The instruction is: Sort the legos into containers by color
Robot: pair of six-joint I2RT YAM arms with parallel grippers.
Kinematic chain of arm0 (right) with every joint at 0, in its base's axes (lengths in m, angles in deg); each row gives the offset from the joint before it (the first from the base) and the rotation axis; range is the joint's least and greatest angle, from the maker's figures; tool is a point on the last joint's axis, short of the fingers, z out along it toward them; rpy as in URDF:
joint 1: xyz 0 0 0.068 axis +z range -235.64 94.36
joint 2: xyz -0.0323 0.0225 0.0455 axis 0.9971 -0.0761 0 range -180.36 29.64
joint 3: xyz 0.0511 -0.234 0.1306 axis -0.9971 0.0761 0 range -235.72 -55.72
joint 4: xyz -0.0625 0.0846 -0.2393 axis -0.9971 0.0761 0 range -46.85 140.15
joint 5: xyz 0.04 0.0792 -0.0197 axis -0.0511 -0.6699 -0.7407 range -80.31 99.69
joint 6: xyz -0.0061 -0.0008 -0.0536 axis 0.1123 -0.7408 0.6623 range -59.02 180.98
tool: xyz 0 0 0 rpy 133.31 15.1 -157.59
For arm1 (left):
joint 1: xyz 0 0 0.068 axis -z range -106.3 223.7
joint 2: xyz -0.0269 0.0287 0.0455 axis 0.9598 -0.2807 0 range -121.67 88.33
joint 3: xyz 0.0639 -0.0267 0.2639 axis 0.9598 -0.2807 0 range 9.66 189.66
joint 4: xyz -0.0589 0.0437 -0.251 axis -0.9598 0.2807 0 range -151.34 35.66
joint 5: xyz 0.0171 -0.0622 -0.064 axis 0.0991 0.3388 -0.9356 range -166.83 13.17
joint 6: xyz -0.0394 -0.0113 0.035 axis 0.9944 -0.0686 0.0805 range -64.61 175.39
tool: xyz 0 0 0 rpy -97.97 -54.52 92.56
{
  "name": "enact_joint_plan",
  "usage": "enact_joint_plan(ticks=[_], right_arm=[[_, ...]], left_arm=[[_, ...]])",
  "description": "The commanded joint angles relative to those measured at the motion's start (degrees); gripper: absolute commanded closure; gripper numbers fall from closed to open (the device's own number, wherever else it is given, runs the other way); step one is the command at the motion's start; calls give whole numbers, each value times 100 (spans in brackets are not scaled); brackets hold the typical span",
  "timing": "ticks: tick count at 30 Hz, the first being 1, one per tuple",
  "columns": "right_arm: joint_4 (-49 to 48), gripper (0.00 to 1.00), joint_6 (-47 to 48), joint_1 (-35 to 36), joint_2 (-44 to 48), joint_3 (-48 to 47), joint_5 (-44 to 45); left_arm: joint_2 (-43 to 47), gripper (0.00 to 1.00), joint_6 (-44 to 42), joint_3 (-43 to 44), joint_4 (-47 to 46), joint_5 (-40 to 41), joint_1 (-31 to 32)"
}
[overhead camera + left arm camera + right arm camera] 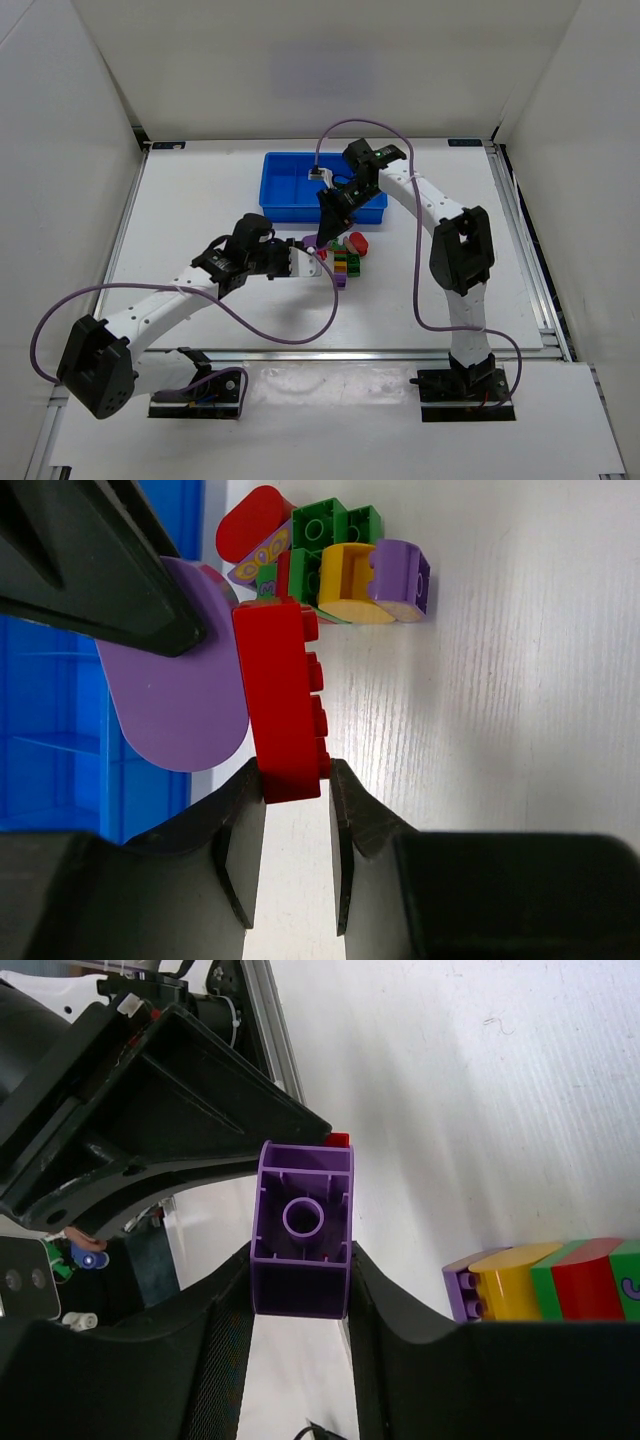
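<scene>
The right gripper pulls the purple lego off the mismatched red one next, outward to the blue tray's inner section (pixel 309 192), which lies that way, and releases it.
My left gripper (pixel 297 780) is shut on the end of a long red lego (pixel 285 700). Pressed against that lego's side is a purple lego (pixel 302 1230) with a rounded top, and my right gripper (pixel 300 1260) is shut on it. The two grippers meet just in front of the blue tray of containers (pixel 290 185), left gripper (pixel 305 258) from the left, right gripper (pixel 322 238) from above. A cluster of green, yellow, purple and red legos (pixel 347 262) lies on the table right beside them. Only a red sliver (pixel 339 1140) shows behind the purple lego in the right wrist view.
A rounded red lego (pixel 357 243) lies at the cluster's far edge. The tray's blue wall (pixel 50 730) stands close on the left in the left wrist view. White walls enclose the table, with metal rails along its edges.
</scene>
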Motion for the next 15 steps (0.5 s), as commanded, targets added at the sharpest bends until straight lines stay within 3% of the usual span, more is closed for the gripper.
enact_joint_plan(ticks=[1,15], right_arm=[[-116,100,-175,53,22,-315,-244],[-617,100,-625,-290,-171,-1009,28]], left_arm=[[85,90,-115,8,7,-318,183],[218,90,95,-19,351,-512,737]])
